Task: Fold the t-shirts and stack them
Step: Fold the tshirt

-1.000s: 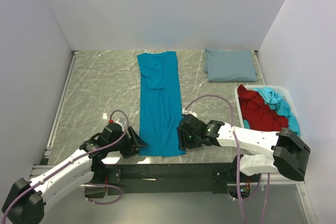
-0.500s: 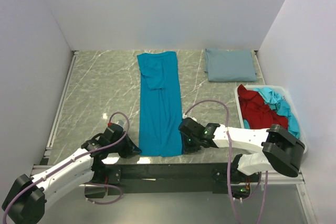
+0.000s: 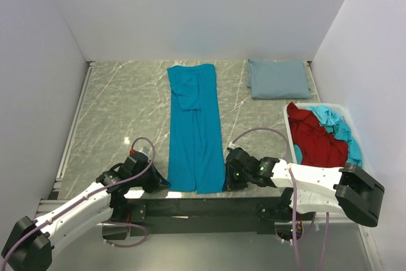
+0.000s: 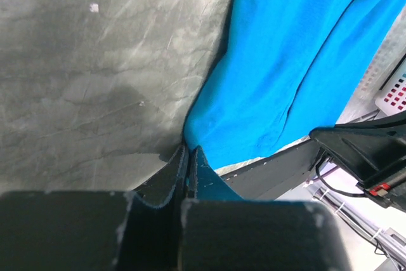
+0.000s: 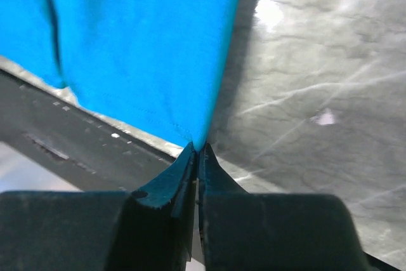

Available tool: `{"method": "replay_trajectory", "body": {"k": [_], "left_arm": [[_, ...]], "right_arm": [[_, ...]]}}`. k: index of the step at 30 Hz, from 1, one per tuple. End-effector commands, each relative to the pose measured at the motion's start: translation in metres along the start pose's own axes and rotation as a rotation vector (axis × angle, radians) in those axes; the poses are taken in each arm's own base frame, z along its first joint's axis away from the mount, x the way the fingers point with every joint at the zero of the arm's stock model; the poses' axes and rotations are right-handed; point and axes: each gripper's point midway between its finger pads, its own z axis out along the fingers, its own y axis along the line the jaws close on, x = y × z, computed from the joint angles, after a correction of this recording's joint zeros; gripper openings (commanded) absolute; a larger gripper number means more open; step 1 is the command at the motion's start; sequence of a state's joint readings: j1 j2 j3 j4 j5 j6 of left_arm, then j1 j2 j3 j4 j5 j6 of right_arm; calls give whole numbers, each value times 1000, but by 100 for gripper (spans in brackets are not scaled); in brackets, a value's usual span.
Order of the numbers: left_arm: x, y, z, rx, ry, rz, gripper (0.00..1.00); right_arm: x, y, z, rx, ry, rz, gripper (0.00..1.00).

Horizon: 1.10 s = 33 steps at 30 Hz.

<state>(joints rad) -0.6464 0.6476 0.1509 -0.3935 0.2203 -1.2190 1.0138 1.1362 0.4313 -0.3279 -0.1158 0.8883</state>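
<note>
My right gripper rises outward next, because the folded teal-blue t-shirt still stretches to the black bar. Then it lowers the t-shirt's pinched corner onto the t-shirt's far half (image 3: 214, 106) and releases.
A bright teal-blue t-shirt (image 3: 194, 125) lies folded into a long narrow strip down the middle of the table. My left gripper (image 3: 163, 182) is shut on its near left corner (image 4: 190, 139). The left gripper (image 4: 188, 150) shows its jaws pinched together on the cloth. My right gripper (image 3: 226, 179) is shut on the near right corner (image 5: 198, 138), and the right gripper (image 5: 197, 149) has blue fabric nipped at its tips. A dusty grey-blue t-shirt (image 3: 277, 79) lies folded at the far right. Dark red (image 3: 314, 136) and light turquoise (image 3: 336, 125) t-shirts sit crumpled in the bin.
The white plastic bin (image 3: 291, 136) stands along the right wall. A black rail (image 3: 203, 206) runs along the table's near edge, just below the strip's hem. White walls close in the table on three sides.
Both grippers have closed on the near corners of the teal-blue t-shirt. The right gripper has shifted a little to the right and the near hem has spread slightly.
</note>
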Motion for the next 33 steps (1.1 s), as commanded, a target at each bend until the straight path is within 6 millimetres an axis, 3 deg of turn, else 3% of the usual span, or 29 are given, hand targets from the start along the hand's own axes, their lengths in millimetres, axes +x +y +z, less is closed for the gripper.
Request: {"method": "replay_trajectory", "body": {"k": [1, 6, 12, 15, 20, 24, 26, 27, 28, 30, 31, 33], "left_arm": [[7, 12, -1, -34, 23, 11, 0], [9, 11, -4, -27, 25, 9, 1], [13, -17, -11, 92, 47, 38, 1], [6, -34, -14, 135, 21, 56, 1], [-18, -81, -19, 263, -76, 95, 0], [-58, -97, -19, 181, -239, 106, 0], [-71, -123, -27, 220, -282, 159, 0], [-75, -124, -20, 191, -281, 170, 0], [-82, -137, -24, 203, -296, 185, 0], [-97, -138, -14, 152, -304, 205, 0], [-105, -153, -17, 173, -311, 218, 0], [-125, -156, -10, 149, -326, 212, 0]], "right_arm": [[-4, 18, -5, -94, -20, 1, 4], [6, 3, -8, -81, -24, 47, 1], [-12, 21, -17, -134, -89, 14, 0], [-36, 23, -25, -79, -162, -4, 0], [-78, 40, -36, -69, -238, -20, 0], [-108, 47, -43, -51, -274, -58, 0], [-129, 52, -49, -37, -311, -59, 0], [-135, 52, -50, -27, -319, -76, 0], [-146, 56, -53, -27, -334, -73, 0], [-160, 53, -56, -10, -350, -70, 0], [-170, 55, -57, -7, -361, -69, 0], [-191, 52, -64, 22, -410, -55, 0]]}}
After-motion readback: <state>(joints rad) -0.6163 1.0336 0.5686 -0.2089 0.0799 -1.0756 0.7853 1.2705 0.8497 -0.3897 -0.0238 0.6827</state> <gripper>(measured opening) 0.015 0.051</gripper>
